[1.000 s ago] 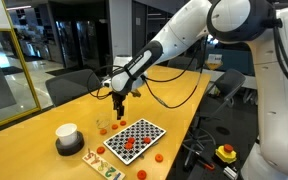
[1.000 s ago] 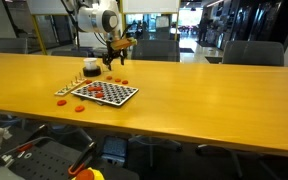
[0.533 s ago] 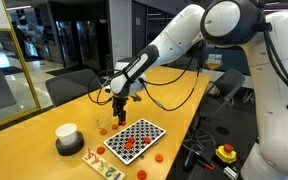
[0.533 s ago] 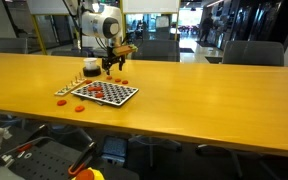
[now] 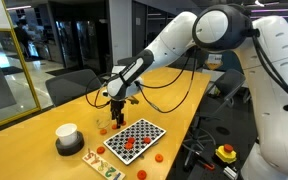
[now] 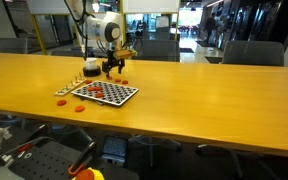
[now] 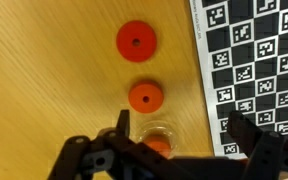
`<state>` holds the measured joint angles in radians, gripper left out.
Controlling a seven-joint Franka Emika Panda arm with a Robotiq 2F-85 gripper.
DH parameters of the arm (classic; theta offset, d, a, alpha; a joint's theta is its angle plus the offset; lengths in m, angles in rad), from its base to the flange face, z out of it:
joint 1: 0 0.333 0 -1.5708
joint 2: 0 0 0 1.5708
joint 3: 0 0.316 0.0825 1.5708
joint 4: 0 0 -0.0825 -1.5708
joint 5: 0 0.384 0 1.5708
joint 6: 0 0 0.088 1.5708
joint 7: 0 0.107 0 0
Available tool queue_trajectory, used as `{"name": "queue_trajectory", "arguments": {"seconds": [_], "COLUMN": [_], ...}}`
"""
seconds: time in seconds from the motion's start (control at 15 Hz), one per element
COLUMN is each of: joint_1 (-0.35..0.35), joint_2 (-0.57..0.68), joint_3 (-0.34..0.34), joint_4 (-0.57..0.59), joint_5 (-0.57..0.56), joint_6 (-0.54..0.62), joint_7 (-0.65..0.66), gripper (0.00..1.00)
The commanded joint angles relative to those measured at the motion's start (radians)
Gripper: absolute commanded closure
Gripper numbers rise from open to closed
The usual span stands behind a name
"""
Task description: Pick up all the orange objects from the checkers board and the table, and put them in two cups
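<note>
I need to move my open gripper off the clear cup and down around the nearest orange disc beside the cup before I grab the disc.
My gripper (image 7: pixel 182 128) is open and empty, and hangs over a small clear cup (image 7: pixel 159 143) that has an orange disc in it. Two orange discs (image 7: pixel 136 41) (image 7: pixel 145 97) lie on the wood table beside the checkers board (image 7: pixel 254 60). In both exterior views the gripper (image 5: pixel 116 106) (image 6: pixel 112 66) hovers just off the board's (image 5: pixel 134 138) (image 6: pixel 104 93) far corner. Orange discs lie on the board (image 5: pixel 127 146) and on the table near it (image 5: pixel 156 158) (image 6: pixel 80 108).
A white cup on a dark base (image 5: pixel 67 136) stands near the table's end. A wooden puzzle board with pegs (image 5: pixel 104 165) lies beside the board. Office chairs (image 5: pixel 227 85) stand round the long table (image 6: pixel 204 95).
The gripper has shifted slightly lower and a little sideways over the clear cup. The discs and the board have not moved.
</note>
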<state>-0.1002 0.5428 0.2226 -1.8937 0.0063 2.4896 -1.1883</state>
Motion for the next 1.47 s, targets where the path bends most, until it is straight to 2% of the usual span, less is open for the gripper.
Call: {"name": "queue_trajectory", "arguments": {"seconds": [0.0,0.8,1.4], "joint_1": [0.032,0.036,0.033], "joint_2": [0.042,0.138,0.171], "joint_3": [-0.024,-0.045,-0.049], "joint_4": [0.082,0.196,0.233], "joint_5": [-0.007,-0.006,-0.005], "joint_6": [-0.052,-0.117,-0.137], "joint_7": [0.022,0.030,0.040], "gripper": [0.00,0.00,0.00]}}
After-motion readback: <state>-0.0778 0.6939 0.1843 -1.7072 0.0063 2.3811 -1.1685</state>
